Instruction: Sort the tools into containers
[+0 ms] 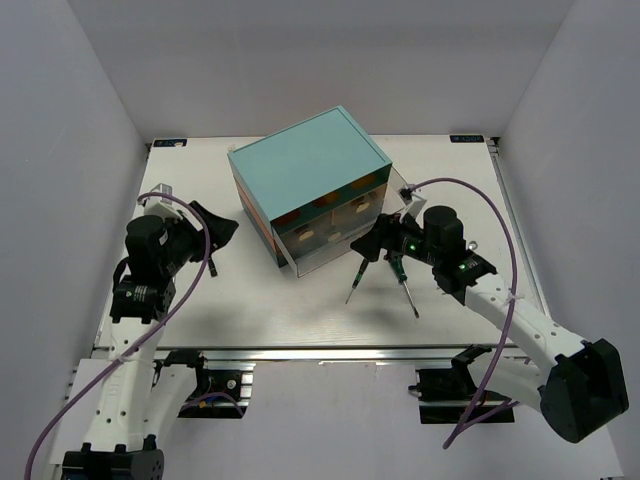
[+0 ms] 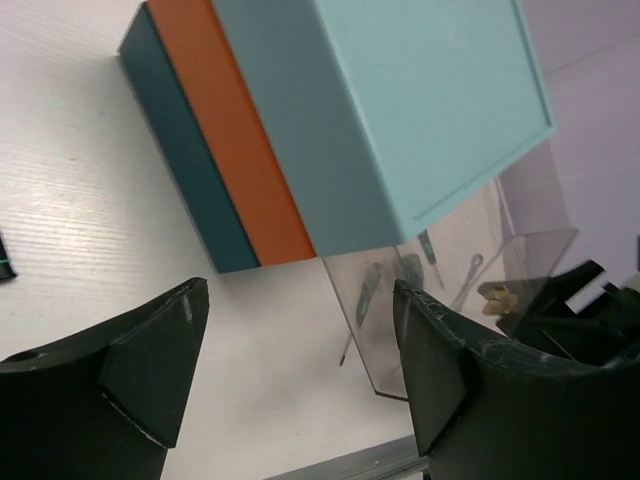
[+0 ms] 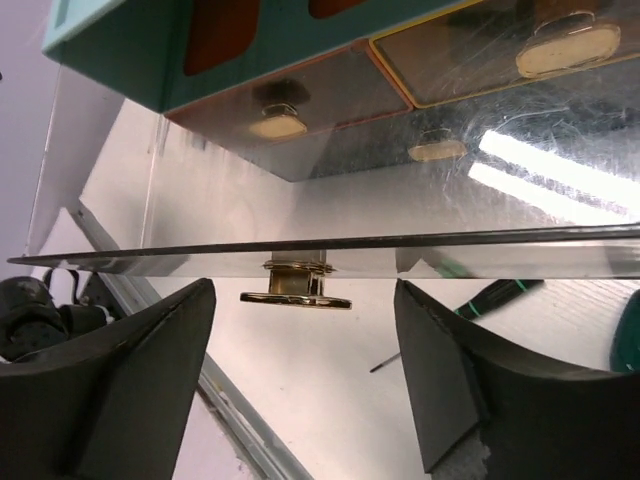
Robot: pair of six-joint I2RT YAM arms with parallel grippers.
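My left gripper is above the tabletop, which lies below it, to the left in the top view. It should next swing away from the chest and down to the tabletop under its wrist.
The chest with the teal top [image 1: 310,170] stands mid-table. Its top clear drawer [image 1: 325,258] is pulled out towards me. My right gripper [image 1: 372,243] is open at that drawer's front. In the right wrist view its jaws [image 3: 305,300] stand either side of the brass-coloured knob [image 3: 295,298] without touching it. Two screwdrivers [image 1: 352,285] [image 1: 406,287] lie on the table in front of the drawer. One also shows in the right wrist view [image 3: 490,297]. My left gripper [image 1: 222,228] is open and empty, left of the chest. Through the drawer wall, the left wrist view shows a screwdriver [image 2: 368,295] and a slim silver wrench [image 2: 468,272].
Closed drawers with cream knobs [image 3: 278,125] [image 3: 565,50] sit below the open one. White walls enclose the table on three sides. A metal rail [image 1: 320,352] runs along the near edge. The right arm's purple cable [image 1: 470,190] loops beside the chest.
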